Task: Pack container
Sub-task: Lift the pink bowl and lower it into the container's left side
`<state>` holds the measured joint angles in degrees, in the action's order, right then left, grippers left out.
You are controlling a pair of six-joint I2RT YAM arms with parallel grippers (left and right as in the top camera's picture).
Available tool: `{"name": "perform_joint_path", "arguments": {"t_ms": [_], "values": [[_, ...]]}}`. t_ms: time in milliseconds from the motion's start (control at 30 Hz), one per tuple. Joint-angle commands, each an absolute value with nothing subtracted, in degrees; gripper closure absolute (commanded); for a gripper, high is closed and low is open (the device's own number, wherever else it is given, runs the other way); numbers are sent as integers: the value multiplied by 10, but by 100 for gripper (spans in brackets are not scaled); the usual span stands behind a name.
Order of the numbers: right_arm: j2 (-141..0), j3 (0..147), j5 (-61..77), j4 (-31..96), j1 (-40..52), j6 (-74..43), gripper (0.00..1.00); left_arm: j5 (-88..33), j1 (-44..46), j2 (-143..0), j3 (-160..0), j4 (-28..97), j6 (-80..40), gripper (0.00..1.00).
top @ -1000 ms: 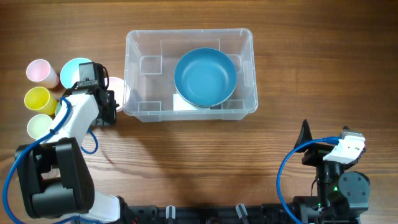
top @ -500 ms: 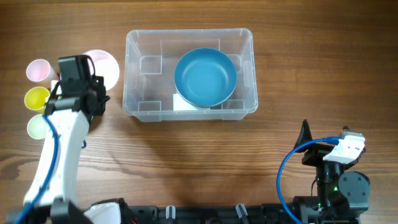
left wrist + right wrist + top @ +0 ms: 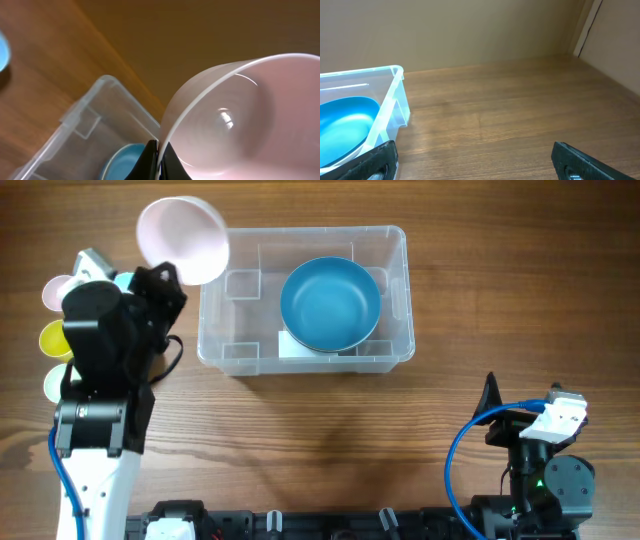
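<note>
The pink bowl [image 3: 183,240] needs to go over the container's side in my left gripper, then down beside the blue bowl.
The clear plastic container [image 3: 395,280] stands at the table's back middle with a blue bowl [image 3: 330,304] inside it, over its white label. My left gripper [image 3: 172,278] is shut on the rim of a pink bowl [image 3: 183,240] and holds it tilted in the air beside the container's left end. In the left wrist view the fingers [image 3: 159,159] pinch the pink bowl's [image 3: 235,117] rim, with the container [image 3: 85,120] and the blue bowl [image 3: 122,162] below. My right gripper [image 3: 475,162] is open and empty, at the front right.
Small cups stand at the far left, partly hidden by my left arm: a pink one [image 3: 55,290], a yellow one [image 3: 52,338] and a pale green one [image 3: 52,383]. The right arm's base [image 3: 433,523] sits at the front right.
My left gripper has lifted the pink bowl off the table and carried it up and toward the container's left end. A light blue cup is now partly hidden. The right arm has not moved.
</note>
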<state>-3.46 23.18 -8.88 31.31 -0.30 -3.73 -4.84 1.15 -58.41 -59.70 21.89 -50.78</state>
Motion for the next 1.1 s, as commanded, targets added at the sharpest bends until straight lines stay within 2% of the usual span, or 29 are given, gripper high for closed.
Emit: {"name": "perform_joint_path", "arguments": {"t_ms": [0, 100, 300, 400, 800, 1067], "values": [[-33, 236, -96, 312, 0, -32, 0, -61, 57, -601, -634, 216, -414, 96], [-33, 236, -96, 312, 0, -32, 1, -32, 95, -641, -671, 234, -354, 96], [-33, 236, -96, 312, 0, -32, 0, 102, 164, -761, -809, 375, -284, 96], [-33, 236, -96, 312, 0, -32, 0, 128, 181, -832, -870, 430, -252, 96], [-33, 236, -96, 312, 0, -32, 0, 136, 177, -1015, -886, 442, -286, 96], [-33, 236, -96, 312, 0, -32, 0, 133, 121, -1071, -885, 437, -326, 96]]}}
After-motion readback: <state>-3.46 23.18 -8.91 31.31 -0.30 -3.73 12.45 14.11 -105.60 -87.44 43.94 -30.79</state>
